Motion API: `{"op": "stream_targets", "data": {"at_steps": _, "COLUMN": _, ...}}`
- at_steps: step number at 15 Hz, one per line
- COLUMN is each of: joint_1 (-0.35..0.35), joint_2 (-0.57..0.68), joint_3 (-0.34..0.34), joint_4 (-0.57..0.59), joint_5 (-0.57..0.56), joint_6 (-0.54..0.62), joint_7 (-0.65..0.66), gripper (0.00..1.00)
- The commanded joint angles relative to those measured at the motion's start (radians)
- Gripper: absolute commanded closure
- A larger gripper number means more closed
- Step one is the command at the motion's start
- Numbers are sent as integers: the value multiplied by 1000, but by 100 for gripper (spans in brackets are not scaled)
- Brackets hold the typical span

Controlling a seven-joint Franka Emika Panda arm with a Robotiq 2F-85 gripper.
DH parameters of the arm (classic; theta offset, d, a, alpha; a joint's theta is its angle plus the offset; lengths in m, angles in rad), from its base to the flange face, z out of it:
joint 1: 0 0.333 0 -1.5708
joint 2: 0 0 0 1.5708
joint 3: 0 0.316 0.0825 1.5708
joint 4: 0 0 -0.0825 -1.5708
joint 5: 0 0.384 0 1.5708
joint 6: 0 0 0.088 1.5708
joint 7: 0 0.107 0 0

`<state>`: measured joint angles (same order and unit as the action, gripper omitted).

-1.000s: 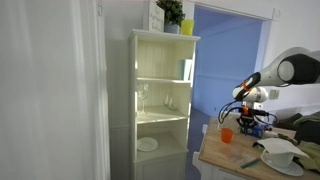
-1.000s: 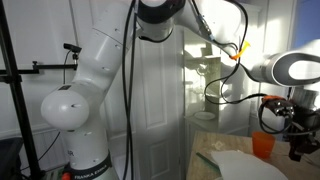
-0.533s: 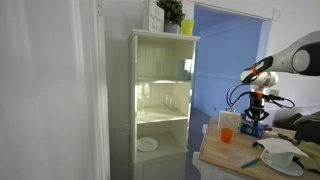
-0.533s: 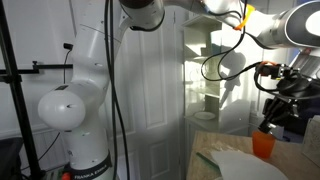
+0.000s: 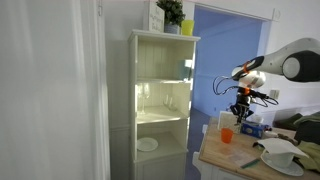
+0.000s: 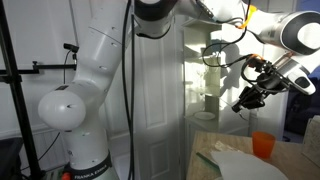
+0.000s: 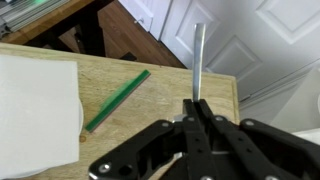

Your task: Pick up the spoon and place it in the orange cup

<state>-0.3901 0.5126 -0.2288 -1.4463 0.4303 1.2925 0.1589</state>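
The gripper moves across over the orange cup's open top (image 6: 263, 135) next, which is below and off to its side, lowers the spoon inside and releases it.
My gripper (image 7: 192, 108) is shut on the spoon, whose thin metal handle (image 7: 198, 55) sticks out past the fingertips in the wrist view. The spoon's bowl is hidden. In both exterior views the gripper (image 5: 240, 107) (image 6: 247, 97) hangs in the air above the wooden table (image 5: 225, 155). The orange cup (image 5: 227, 135) (image 6: 263, 145) stands upright on the table, below the gripper and a little to its side. The cup is out of the wrist view.
A clear plastic bag with a green zip seal lies on the table next to a white sheet (image 7: 35, 110). A white dish (image 5: 283, 160) sits further along the table. A tall white shelf unit (image 5: 160, 90) stands beside it, with a potted plant and a yellow cup on top.
The gripper has risen from low beside the orange cup to well above the table and shifted sideways away from the cup, with the spoon in its jaws.
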Motion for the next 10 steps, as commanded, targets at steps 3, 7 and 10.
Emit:
{"op": "stream_targets", "data": {"at_steps": 3, "joint_1": -29, "joint_2": 183, "joint_3": 27, "joint_4": 219, "joint_5": 112, "joint_6": -53, "joint_7": 131, "gripper": 98}}
{"op": "stream_targets", "data": {"at_steps": 7, "joint_1": -64, "joint_2": 274, "joint_3": 31, "joint_4": 329, "joint_5": 140, "joint_6": -58, "joint_7": 209, "gripper": 98}}
{"op": "stream_targets", "data": {"at_steps": 10, "joint_1": -94, "joint_2": 325, "joint_3": 37, "joint_4": 397, "joint_5": 151, "joint_6": -69, "joint_7": 251, "gripper": 98}}
